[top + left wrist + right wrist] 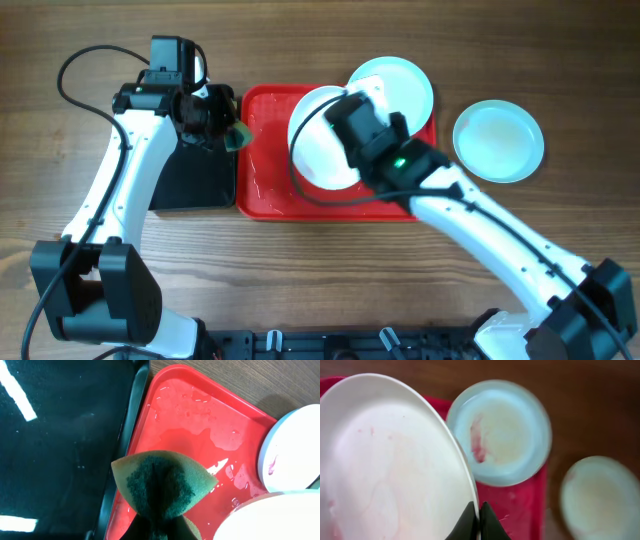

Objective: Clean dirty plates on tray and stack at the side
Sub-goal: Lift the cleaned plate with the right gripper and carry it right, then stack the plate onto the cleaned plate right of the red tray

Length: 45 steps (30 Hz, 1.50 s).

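My right gripper carries the white plate past the red tray's edge next and down onto the aqua plate on the tabletop, which already lies aside for stacking.
My right gripper is shut on the rim of the white plate and holds it tilted over the red tray. Faint pink marks show on the plate. A pale aqua plate with a red smear rests on the tray's far right corner. Another aqua plate lies on the table right of the tray. My left gripper is shut on a green sponge over the tray's left edge.
A smaller black tray lies left of the red tray. The red tray floor is wet, with water pooled on it. The table top is wood.
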### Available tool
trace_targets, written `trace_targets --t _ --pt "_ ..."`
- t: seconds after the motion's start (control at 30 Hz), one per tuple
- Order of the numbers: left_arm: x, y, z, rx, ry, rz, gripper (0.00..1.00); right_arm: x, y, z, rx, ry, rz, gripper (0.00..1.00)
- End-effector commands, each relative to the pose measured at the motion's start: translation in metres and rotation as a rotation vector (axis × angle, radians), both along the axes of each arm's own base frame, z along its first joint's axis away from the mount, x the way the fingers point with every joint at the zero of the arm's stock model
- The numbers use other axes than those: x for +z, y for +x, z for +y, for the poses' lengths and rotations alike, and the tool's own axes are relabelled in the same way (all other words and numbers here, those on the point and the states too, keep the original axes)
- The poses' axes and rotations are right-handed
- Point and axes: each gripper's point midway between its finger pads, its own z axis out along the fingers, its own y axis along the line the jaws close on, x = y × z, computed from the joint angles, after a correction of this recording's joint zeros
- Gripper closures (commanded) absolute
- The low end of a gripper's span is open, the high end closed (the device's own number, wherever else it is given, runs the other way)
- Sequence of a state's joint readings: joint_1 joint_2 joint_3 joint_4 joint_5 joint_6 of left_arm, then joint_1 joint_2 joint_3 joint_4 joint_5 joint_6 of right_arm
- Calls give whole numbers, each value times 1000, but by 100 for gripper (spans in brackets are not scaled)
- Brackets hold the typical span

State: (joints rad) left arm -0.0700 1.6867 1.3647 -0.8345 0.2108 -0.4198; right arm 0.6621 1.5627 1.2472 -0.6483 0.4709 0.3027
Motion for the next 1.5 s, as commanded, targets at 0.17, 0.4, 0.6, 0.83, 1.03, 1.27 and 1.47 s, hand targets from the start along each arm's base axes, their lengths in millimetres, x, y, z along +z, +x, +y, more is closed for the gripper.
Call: trace_targets --t 0.17,0.4,0.6,0.83,1.03,1.27,1.47 --pt "0 -1 0 -18 6 -5 96 -18 22 -51 -109 538 274 96" --pt "0 -1 0 -18 6 -7 96 -27 27 -180 -453 605 270 96" --pt "0 0 0 -18 6 -9 96 -41 -3 -280 -764 537 267 96" --pt "0 0 0 -18 6 -9 96 -57 -27 -331 -937 464 290 96" --pt "0 0 0 -18 6 -10 96 -84 -33 -341 -982 428 365 96" --pt "0 0 0 -18 6 -9 96 -118 -35 -340 -1005 425 458 92" --pt "0 0 0 -18 6 -9 96 -120 -24 -326 -937 513 464 39"
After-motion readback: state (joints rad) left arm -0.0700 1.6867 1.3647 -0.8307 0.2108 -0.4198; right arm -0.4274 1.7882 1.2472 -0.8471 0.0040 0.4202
